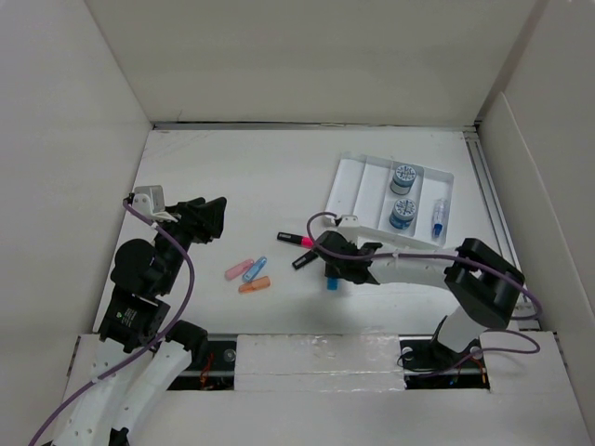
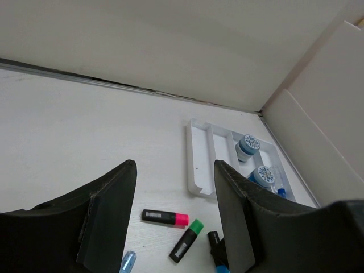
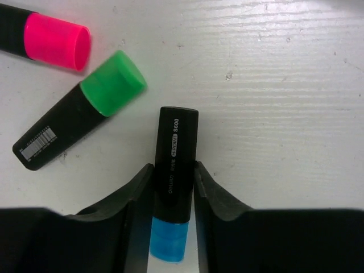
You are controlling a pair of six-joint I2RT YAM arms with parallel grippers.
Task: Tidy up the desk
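My right gripper should next lift outward over the tray's end section [image 1: 346, 187] nearest the pink-capped highlighter and lower the black highlighter inside, because that section is empty.
The desk [image 1: 232, 177] is a white tabletop walled by off-white panels. My right gripper [image 1: 333, 267] is shut on a black highlighter with a blue cap [image 3: 175, 148], low over the desk's middle. The fingers [image 3: 133, 196] press both sides of its barrel, and I cannot tell whether it touches the desk. A pink-capped highlighter [image 3: 51, 40] and a green-capped one [image 3: 85, 116] lie just beyond it. My left gripper [image 1: 209, 218] is open and empty above the left of the desk, and its wrist view shows both highlighters [image 2: 165, 217] between its fingers.
A white four-compartment tray [image 1: 358, 181] sits at the back right, holding two round blue-lidded containers [image 1: 404, 177] and a blue pen-like item [image 1: 438, 218]. Three small capsules, pink [image 1: 239, 269], blue [image 1: 254, 268] and orange [image 1: 254, 285], lie left of centre.
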